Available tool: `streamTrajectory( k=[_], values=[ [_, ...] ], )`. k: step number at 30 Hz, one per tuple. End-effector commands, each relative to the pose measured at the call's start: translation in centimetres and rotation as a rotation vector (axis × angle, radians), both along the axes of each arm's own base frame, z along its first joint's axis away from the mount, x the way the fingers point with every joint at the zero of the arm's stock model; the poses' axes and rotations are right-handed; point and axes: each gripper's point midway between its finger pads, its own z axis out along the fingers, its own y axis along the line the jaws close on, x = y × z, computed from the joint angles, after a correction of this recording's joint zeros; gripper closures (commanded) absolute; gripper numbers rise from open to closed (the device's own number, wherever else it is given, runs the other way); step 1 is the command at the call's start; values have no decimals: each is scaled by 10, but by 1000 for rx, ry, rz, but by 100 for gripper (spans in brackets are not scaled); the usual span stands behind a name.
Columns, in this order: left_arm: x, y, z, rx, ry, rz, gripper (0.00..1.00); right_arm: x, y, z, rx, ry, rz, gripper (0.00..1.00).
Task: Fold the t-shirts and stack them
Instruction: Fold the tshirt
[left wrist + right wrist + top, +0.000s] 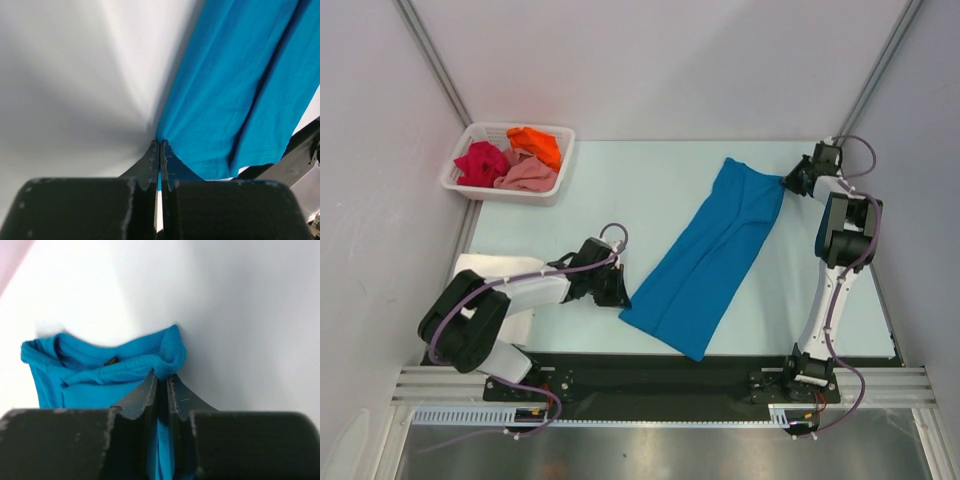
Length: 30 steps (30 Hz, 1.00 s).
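Next, my right gripper draws outward and left in the top view toward the blue t-shirt's other far corner point(730, 163) and releases, since the blue t-shirt point(710, 255) lies diagonally.
The bright blue t-shirt point(710, 255) lies in a long folded strip running diagonally across the table, from far right to near middle. My left gripper point(622, 293) is shut on its near left corner point(165, 137). My right gripper point(790, 180) is shut on its far right corner by the collar point(167, 357). The white t-shirt point(490, 268) lies under my left arm at the near left. The crimson point(480, 162), orange point(536, 143) and dusty pink point(528, 176) t-shirts sit crumpled in the basket.
The white slotted basket point(560, 172) stands at the table's far left corner. Grey walls close in the table at the back and sides. The black rail point(660, 375) with the arm bases runs along the near edge.
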Motion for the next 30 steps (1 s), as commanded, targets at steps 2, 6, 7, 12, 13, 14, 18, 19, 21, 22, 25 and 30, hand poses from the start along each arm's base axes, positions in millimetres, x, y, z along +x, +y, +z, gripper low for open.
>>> streamTrajectory(
  k=[2, 6, 7, 12, 13, 14, 18, 19, 21, 22, 25, 30],
  values=[
    [-35, 12, -12, 55, 76, 28, 100, 42, 34, 16, -14, -107, 83, 89],
    [-47, -6, -8, 15, 68, 41, 100, 74, 70, 34, -27, -194, 150, 91],
    [-48, -10, -7, 1, 79, 79, 100, 79, 85, 37, -26, -205, 170, 91],
    [-52, -30, -7, -69, 82, 133, 100, 104, 121, 31, 37, -260, 180, 91],
    [-50, -38, -4, -91, 78, 142, 100, 111, 126, 39, 46, -294, 177, 91],
    [-48, -45, -1, -110, 73, 136, 100, 114, 134, 41, 55, -308, 182, 91],
    [-50, -65, -1, -106, 80, 125, 100, 128, 139, 35, 78, -343, 151, 93],
    [-49, -67, -3, -101, 83, 133, 100, 130, 157, 38, 83, -358, 162, 93],
    [-45, -72, -1, -106, 77, 147, 100, 134, 158, 36, 104, -372, 128, 96],
    [-43, -74, -1, -111, 74, 149, 100, 136, 155, 35, 98, -374, 95, 97],
    [-41, -79, -3, -107, 78, 153, 100, 139, 144, 31, 120, -376, -1, 97],
    [-44, -86, -6, -103, 88, 150, 99, 143, 128, 27, 150, -386, -115, 99]
  ],
)
